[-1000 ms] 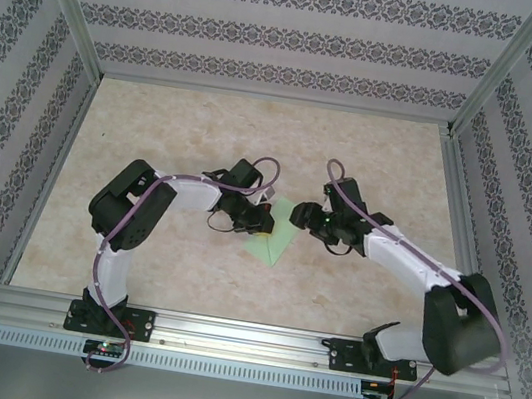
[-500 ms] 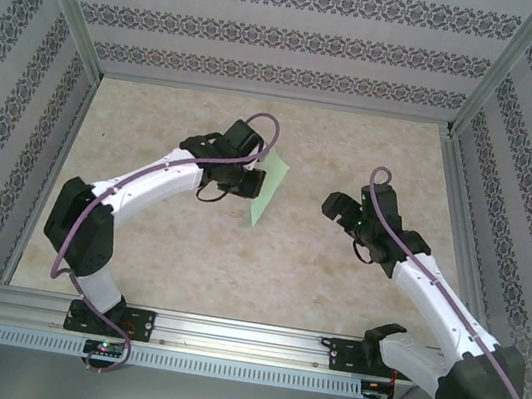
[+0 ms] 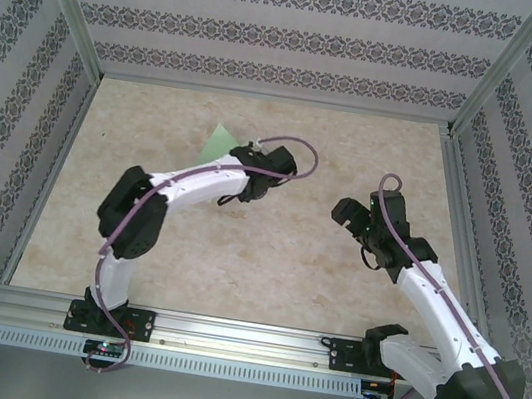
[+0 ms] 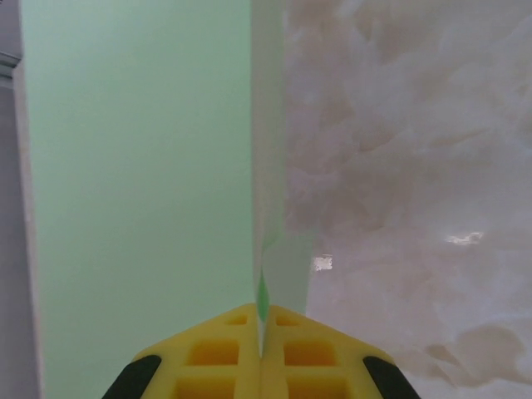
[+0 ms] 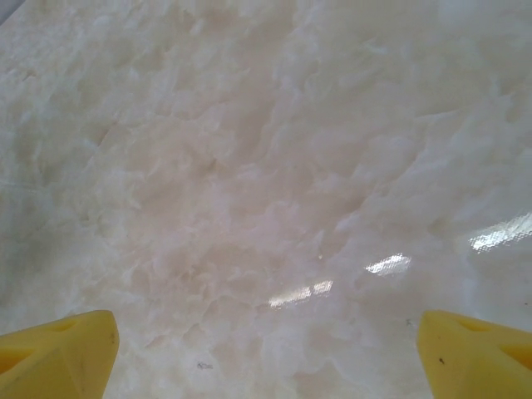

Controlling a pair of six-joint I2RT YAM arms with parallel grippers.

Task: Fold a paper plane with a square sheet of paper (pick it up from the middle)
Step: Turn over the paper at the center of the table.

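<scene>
Next, my left gripper should lower and draw back to release the folded green paper [image 3: 220, 141] where bare marble tabletop lies below the gripper and back from it.
The paper plane [image 3: 220, 141], a folded piece of pale green paper, is held above the back-left part of the table. My left gripper [image 3: 236, 155] is shut on it. In the left wrist view the yellow fingers [image 4: 216, 349] press together on the paper's fold, and a flat green wing [image 4: 141, 191] spreads to the left. My right gripper [image 3: 346, 212] hangs open over bare table right of centre. Its two yellow fingertips [image 5: 58, 349] stand wide apart with nothing between them.
The marble-patterned tabletop [image 3: 266, 260] is ringed by an aluminium frame [image 3: 225, 330] and patterned walls [image 3: 271, 38]. The left arm's elbow [image 3: 128, 208] juts up at the left. The right arm [image 3: 433, 297] stretches along the right side.
The left gripper carried the paper from the table's centre to the back left. The right gripper opened, left the paper and drew back to the right.
</scene>
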